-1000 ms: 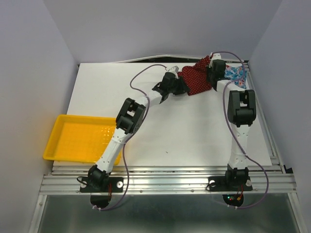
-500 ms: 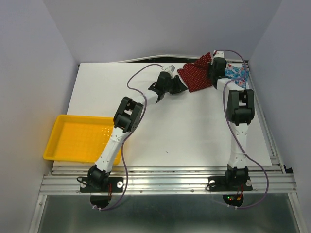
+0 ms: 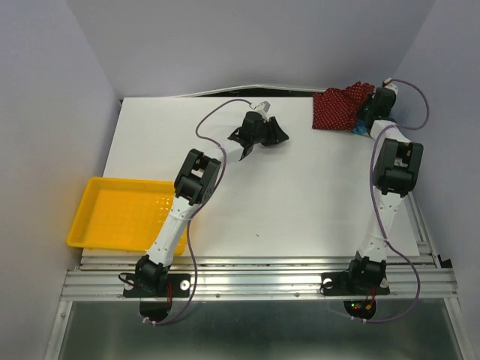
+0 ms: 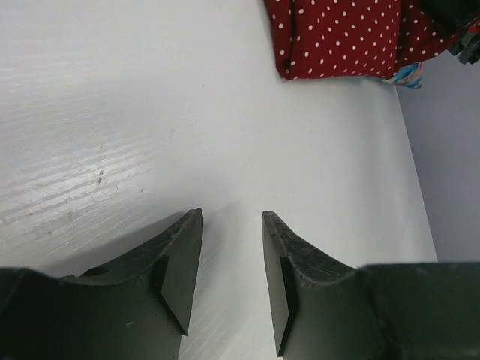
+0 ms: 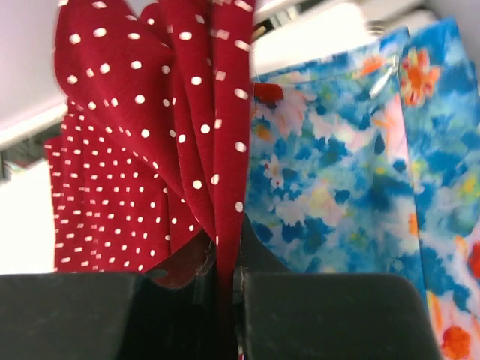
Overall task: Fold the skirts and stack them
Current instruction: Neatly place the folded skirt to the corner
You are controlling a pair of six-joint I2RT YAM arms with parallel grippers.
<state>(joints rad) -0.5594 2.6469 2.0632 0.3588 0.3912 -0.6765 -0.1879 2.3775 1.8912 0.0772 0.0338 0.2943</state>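
My right gripper should move sideways to get over the blue floral skirt (image 5: 352,172) where it shows beside the red cloth, then open.
The dark red dotted skirt (image 3: 341,108) lies bunched at the table's far right corner; it also shows as gathered folds (image 5: 150,142) in the right wrist view and at the top (image 4: 341,37) of the left wrist view. My right gripper (image 3: 367,114) (image 5: 227,259) is shut on a pinch of its red cloth. The blue floral skirt (image 5: 352,172) lies under and right of it, mostly hidden from above, with a sliver (image 3: 361,129) showing. My left gripper (image 3: 279,135) (image 4: 232,225) hovers open over bare table, left of the red skirt, holding nothing.
A yellow plastic tray (image 3: 124,214) sits at the table's left near edge. The white table (image 3: 300,195) is walled in on the left, back and right. The table's right edge lies close beside the skirts.
My right gripper has dragged the red skirt right into the far right corner, over the blue one. The left gripper let go of the red cloth and stayed near the back middle.
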